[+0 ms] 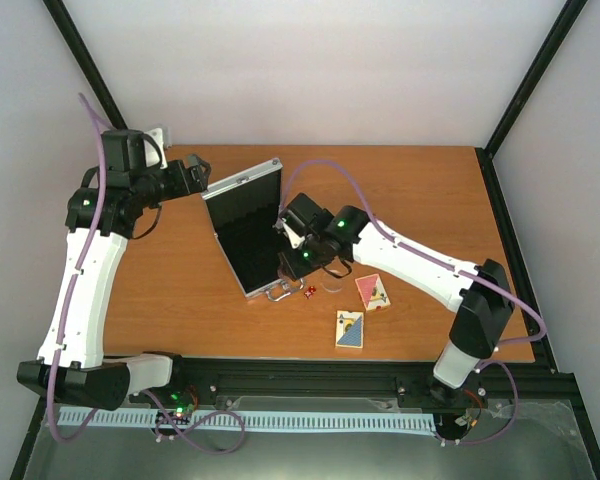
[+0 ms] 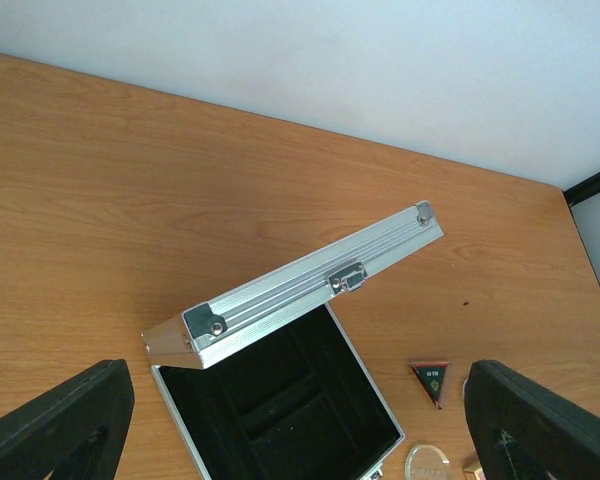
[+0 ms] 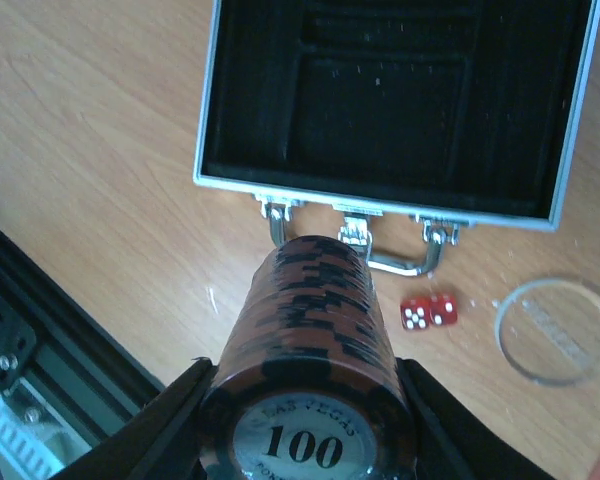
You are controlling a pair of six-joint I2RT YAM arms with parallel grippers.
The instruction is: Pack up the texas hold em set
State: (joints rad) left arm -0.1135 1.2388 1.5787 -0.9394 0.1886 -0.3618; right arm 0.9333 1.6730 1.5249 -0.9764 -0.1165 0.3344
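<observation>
The case's empty side slot is to the left and slightly up in the top view, so I need to move my right gripper over that slot next, then go down and let go.
The silver aluminium case (image 1: 242, 240) lies open, its lid (image 2: 310, 285) raised and its black lining (image 3: 390, 100) bare. My right gripper (image 3: 305, 430) is shut on a dark chip stack (image 3: 315, 340), held above the table just in front of the case handle (image 3: 380, 258). Two red dice (image 3: 428, 311) and the clear disc (image 3: 557, 330) lie to the right of the stack. The red card pack (image 1: 372, 291) and the blue-yellow pack (image 1: 349, 329) rest on the table further right. My left gripper (image 2: 300, 430) is open behind the lid and touches nothing.
The wooden table (image 1: 420, 200) ends in a black frame rail (image 1: 310, 375) at the near edge. A black post (image 1: 525, 95) rises at the back right. White walls enclose the table at the back.
</observation>
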